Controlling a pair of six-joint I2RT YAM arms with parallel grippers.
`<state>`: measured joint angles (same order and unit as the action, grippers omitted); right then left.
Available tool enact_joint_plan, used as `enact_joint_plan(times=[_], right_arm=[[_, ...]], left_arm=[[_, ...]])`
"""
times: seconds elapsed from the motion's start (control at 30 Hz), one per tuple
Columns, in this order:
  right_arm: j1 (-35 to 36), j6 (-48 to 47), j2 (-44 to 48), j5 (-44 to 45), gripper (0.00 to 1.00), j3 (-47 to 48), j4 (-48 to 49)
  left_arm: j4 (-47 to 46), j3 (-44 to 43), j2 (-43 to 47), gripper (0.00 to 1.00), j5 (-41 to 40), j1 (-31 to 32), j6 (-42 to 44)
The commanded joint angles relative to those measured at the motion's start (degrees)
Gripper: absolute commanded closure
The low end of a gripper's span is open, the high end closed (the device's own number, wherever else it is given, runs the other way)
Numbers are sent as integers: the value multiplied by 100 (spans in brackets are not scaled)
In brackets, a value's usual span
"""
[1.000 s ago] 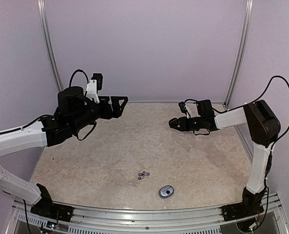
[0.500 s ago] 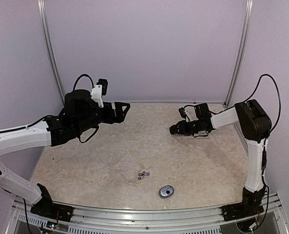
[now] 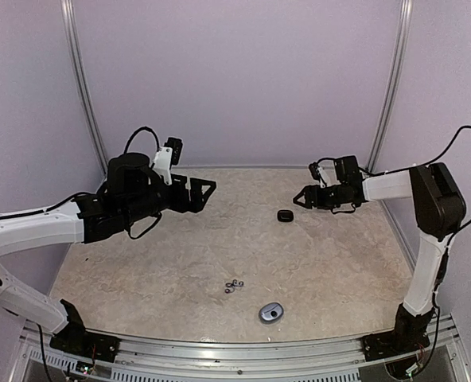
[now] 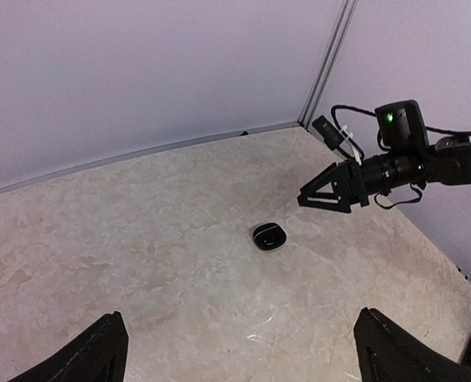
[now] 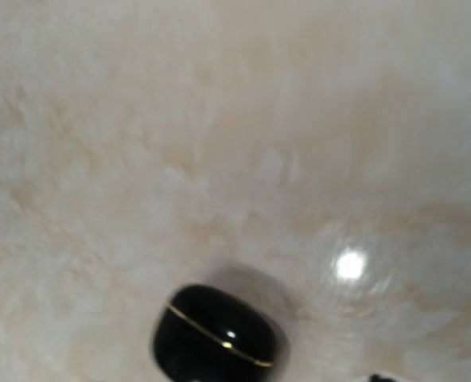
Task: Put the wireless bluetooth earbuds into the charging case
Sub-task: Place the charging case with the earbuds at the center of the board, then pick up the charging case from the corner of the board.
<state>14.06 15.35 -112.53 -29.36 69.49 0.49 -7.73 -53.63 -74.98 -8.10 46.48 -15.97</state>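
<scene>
My left gripper lowers next toward the table's front edge, to the right in the top view, onto the grey-blue oval case [image 3: 271, 312], since the earbuds lie outside it.
A closed glossy black charging case [image 3: 285, 215] with a thin gold seam lies on the marble table, a little right of middle, toward the back. It also shows in the left wrist view [image 4: 269, 236] and in the right wrist view [image 5: 219, 334]. My right gripper [image 3: 301, 197] hovers just right of it, open and empty, seen too from the left wrist [image 4: 319, 191]. The earbuds [image 3: 234, 285] are a tiny silvery cluster near the front. My left gripper [image 3: 206, 191] is high at the back left, open wide with nothing between its fingers [image 4: 100, 354].
A small grey-blue oval case [image 3: 270, 312] lies near the front edge, just right of the earbuds. Purple walls with metal corner posts [image 3: 387, 87] close in the back and sides. The right arm's cable loops above its elbow.
The right gripper has opened and let go of the black case, which now lies on the table, and the arm has drawn back to the right. The left arm has edged right.
</scene>
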Motion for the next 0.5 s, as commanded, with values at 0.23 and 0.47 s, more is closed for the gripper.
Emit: enact_joint_plan(times=[0.23,0.47], right_arm=[[-35,-1466,2569,1165,0,-513,-590],[-37,-993,4132,1230,0,-2003,748]], left_arm=[[-153,457,-261,1,-104,1223,623],[-646,886,-693,1,77,2148,983]])
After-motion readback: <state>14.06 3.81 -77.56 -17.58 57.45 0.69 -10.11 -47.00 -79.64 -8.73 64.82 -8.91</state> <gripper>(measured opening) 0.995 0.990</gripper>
